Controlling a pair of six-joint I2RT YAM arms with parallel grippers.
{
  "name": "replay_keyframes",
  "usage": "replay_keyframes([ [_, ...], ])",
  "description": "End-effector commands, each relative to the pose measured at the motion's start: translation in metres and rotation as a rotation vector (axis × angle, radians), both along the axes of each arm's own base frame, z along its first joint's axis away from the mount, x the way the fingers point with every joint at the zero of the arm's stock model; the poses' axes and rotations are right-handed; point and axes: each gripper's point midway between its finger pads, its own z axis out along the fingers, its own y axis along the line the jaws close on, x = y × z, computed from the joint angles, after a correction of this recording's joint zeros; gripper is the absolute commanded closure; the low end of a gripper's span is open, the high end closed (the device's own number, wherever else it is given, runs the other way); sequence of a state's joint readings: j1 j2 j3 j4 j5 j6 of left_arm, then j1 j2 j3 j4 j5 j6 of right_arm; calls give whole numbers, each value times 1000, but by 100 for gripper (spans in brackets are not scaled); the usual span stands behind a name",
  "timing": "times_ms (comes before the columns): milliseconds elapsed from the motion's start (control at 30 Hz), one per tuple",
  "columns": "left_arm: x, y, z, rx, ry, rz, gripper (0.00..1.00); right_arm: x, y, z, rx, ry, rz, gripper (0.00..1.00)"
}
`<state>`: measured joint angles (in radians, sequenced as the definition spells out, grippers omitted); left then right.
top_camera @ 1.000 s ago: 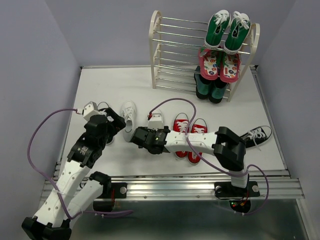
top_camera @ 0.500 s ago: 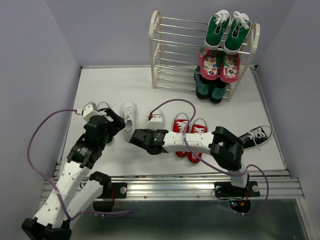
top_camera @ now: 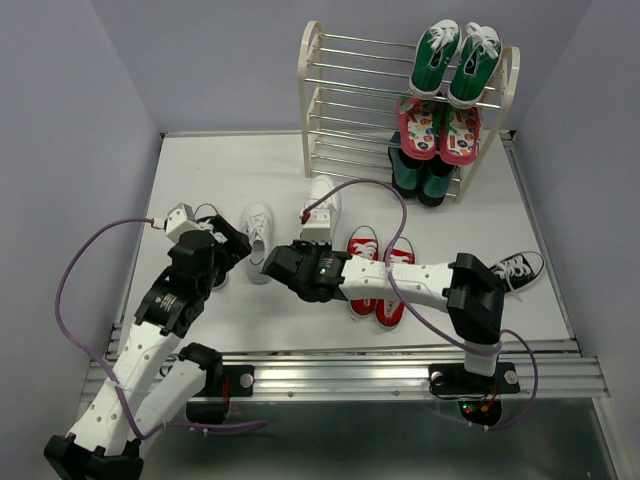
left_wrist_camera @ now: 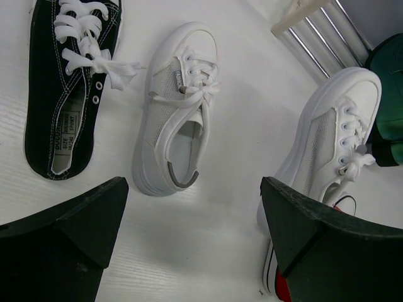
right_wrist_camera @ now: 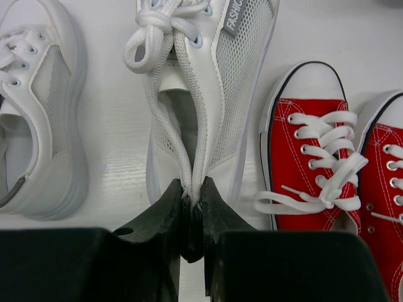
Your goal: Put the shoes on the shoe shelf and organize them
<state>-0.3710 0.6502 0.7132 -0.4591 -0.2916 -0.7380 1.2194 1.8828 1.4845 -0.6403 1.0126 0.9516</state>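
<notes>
The bare bottom rods beside the dark green pair lie outward. My right gripper will move outward next and let go of the white shoe on them.
My right gripper (right_wrist_camera: 192, 195) is shut on the heel of a white shoe (right_wrist_camera: 233, 94), pinching its lace ends too. From above, that white shoe (top_camera: 324, 192) points toe-first at the shoe shelf (top_camera: 340, 100), with the right gripper (top_camera: 312, 245) behind it. The other white shoe (top_camera: 258, 230) lies to its left, beside my open left gripper (top_camera: 232, 250). The left gripper (left_wrist_camera: 192, 189) holds nothing. The red pair (top_camera: 380, 275) sits just right of the held shoe. One black shoe (left_wrist_camera: 69, 88) lies by the left arm, another (top_camera: 515, 270) at the far right.
A green pair (top_camera: 455, 65) stands on the shelf's top tier, a pink patterned pair (top_camera: 440, 130) below it and a dark green pair (top_camera: 420, 180) at the bottom right. The shelf's left half holds no shoes. Purple cables loop from both wrists.
The right gripper's jaws have shut on the white shoe's heel, and the shoe has moved away from the arms toward the shelf. The left arm has not moved.
</notes>
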Motion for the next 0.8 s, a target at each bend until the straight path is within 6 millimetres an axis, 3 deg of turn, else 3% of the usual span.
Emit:
replay_keyframes([
  [0, 7, 1, 7, -9, -41, 14, 1, 39, -10, 54, 15, -126, -36, 99],
  [33, 7, 1, 6, -9, -37, 14, 1, 46, -4, 64, 69, -145, -16, 99],
  [167, 8, 0, 4, -9, -28, 16, 1, 71, -4, 59, 104, -89, 82, 99],
  [533, 14, -3, -1, -23, -22, 22, 1, 145, -51, 68, 66, -100, 22, 99],
  [633, 16, -3, -2, -21, -20, 23, 1, 155, -48, 62, 60, -88, 49, 99],
  [700, 17, -4, -3, -18, -19, 17, 1, 169, -60, 65, 53, -106, 7, 99],
  [767, 19, -6, -4, -18, -16, 10, 1, 176, -59, 64, 38, -105, 12, 99],
])
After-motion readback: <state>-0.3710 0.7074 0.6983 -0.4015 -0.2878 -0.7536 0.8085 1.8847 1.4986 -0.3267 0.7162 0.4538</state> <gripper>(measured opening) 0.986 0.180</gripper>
